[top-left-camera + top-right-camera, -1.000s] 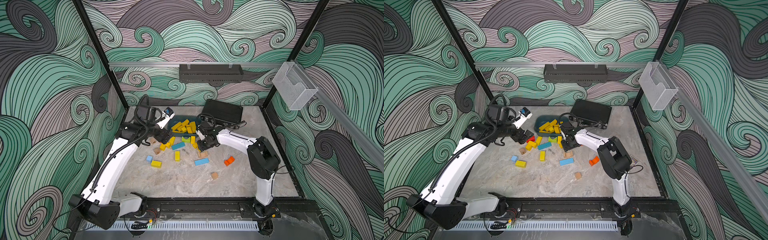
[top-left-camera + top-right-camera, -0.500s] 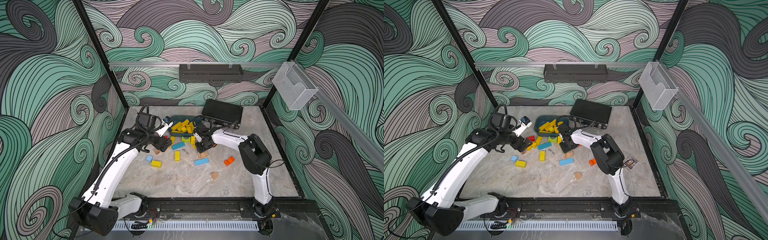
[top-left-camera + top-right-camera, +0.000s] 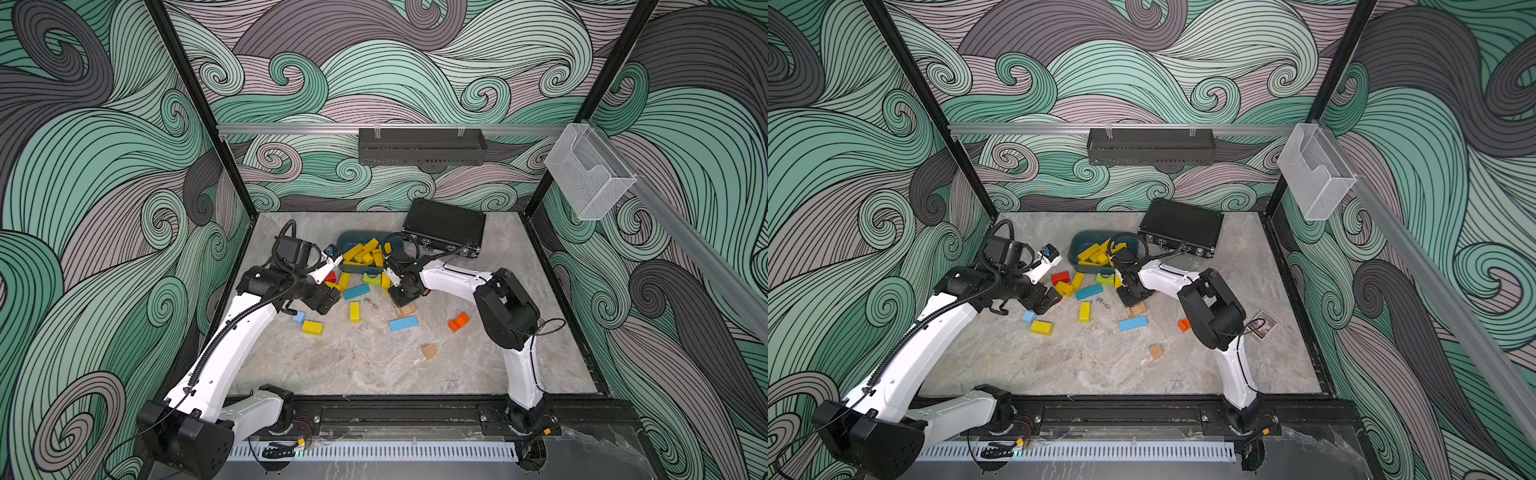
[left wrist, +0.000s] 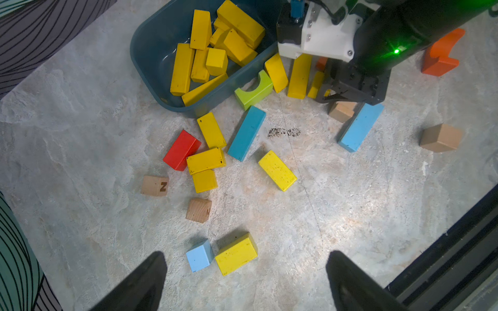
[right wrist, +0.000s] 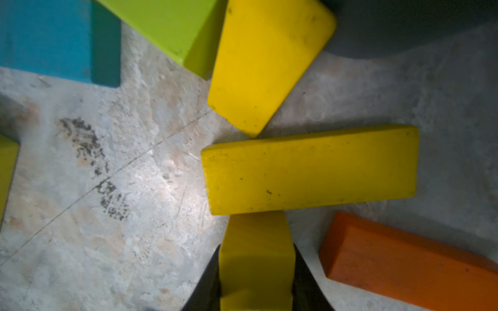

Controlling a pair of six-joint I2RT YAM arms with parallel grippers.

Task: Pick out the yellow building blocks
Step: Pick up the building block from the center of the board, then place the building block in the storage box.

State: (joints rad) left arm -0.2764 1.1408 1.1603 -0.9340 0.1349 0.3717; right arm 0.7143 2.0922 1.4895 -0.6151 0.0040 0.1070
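My right gripper rises next and carries the narrow yellow block outward over the bin's end by the black case to release it, because yellow blocks lie inside.
Several yellow building blocks [image 3: 365,253] [image 3: 1096,254] [image 4: 215,51] lie in a dark teal bin [image 4: 142,70]. More are loose on the floor [image 3: 312,328] [image 3: 354,311] [image 4: 206,160] [image 4: 277,170]. My right gripper [image 3: 401,297] [image 3: 1129,299] [image 5: 256,250] is down at the floor beside the bin, shut on a narrow yellow block [image 5: 256,269]. Right in front of it are a yellow bar [image 5: 310,169] and a second yellow block [image 5: 266,62]. My left gripper [image 3: 328,301] [image 4: 245,255] hangs open above a loose yellow block [image 4: 236,254] with nothing between its fingers.
A lime-green arch block [image 4: 254,90] leans by the bin. An orange bar [image 5: 404,269] lies close to the right gripper. Red [image 4: 181,150], blue [image 4: 246,133] [image 4: 361,126] and plain wooden blocks [image 4: 440,137] are scattered around. A black case [image 3: 444,226] sits at the back.
My right gripper has shut on the narrow yellow block, and its elbow has swung left. The left arm has drawn back from the bin toward the loose blocks in front.
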